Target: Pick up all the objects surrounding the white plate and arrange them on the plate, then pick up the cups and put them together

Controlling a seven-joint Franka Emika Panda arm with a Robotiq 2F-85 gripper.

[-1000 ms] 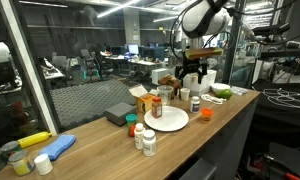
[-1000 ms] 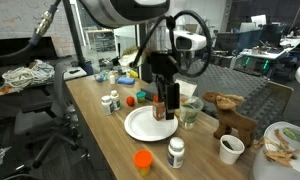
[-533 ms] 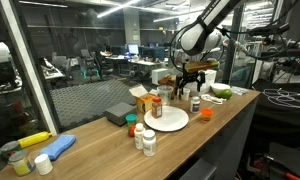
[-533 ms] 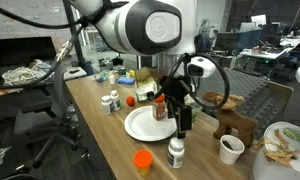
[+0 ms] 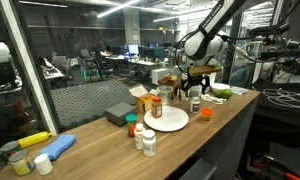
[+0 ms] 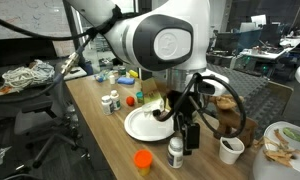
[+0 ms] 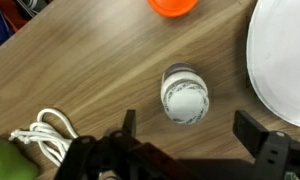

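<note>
Next, my gripper shifts slightly toward the orange-capped object and lowers around the upright bottle's white cap, since the upright bottle stands below my fingers and to that side.
The white plate lies in the middle of the wooden table. A white-capped bottle stands upright beside it. My gripper hangs open just above this bottle, one finger to each side, and holds nothing. An orange-capped object sits close by. More small bottles stand round the plate. A white cup stands near the table's end.
An orange carton and a grey flat box stand behind the plate. A green-and-white dish and a stuffed toy animal sit at the table's end. A white cable lies near the gripper.
The gripper has moved a little way across to the white-capped bottle, and come lower. It has stayed open. The objects have not moved.
</note>
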